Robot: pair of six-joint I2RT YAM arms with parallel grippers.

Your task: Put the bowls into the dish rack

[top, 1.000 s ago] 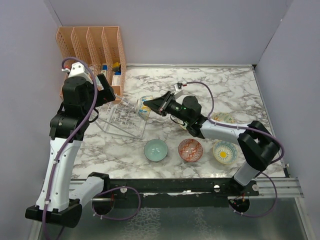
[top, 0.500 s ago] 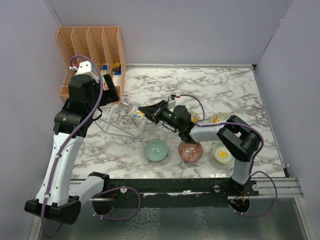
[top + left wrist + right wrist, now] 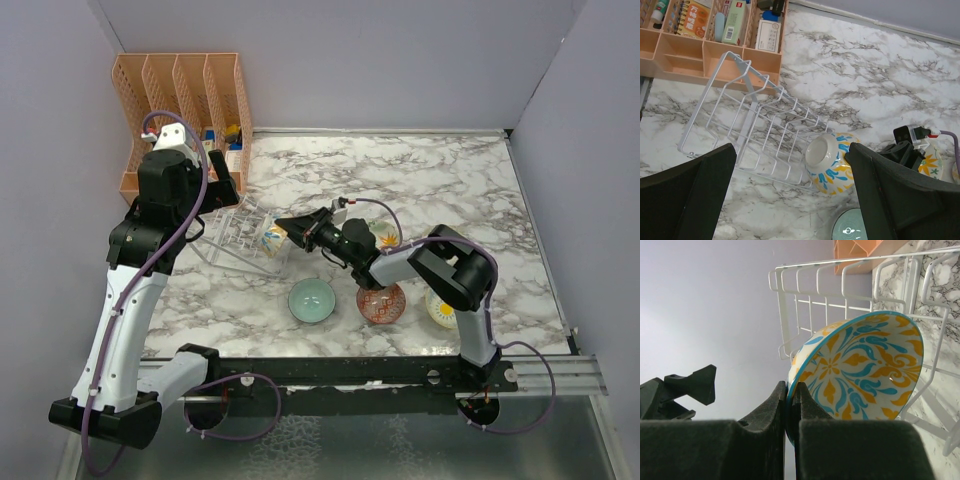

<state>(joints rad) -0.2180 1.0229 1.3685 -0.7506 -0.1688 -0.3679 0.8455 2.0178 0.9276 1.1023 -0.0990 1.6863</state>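
My right gripper moves farther over the rack next, then goes down to release the floral bowl's rim.
My right gripper [image 3: 289, 227] is shut on the rim of the blue-and-orange floral bowl [image 3: 272, 241]. It holds the bowl on its side against the right end of the wire dish rack [image 3: 232, 235]. In the right wrist view the rim sits between my jaws [image 3: 792, 397], with the bowl [image 3: 865, 365] leaning among the rack's prongs [image 3: 840, 290]. My left gripper [image 3: 222, 188] hovers open and empty above the rack [image 3: 750, 125] and the bowl [image 3: 832, 165]. The teal bowl [image 3: 311, 300], red-patterned bowl [image 3: 385, 305] and yellow-centred bowl [image 3: 440, 310] sit near the front edge. A cream bowl [image 3: 932, 162] lies behind my right arm.
The orange plastic file organizer [image 3: 180, 95] stands at the back left, just behind the rack, with small items in its slots [image 3: 715, 25]. Grey walls close in the table at the left, back and right. My right arm stretches low over the red bowl.
My right gripper has carried the floral bowl leftward to the rack's right end. My left arm shifted slightly right and then held still.
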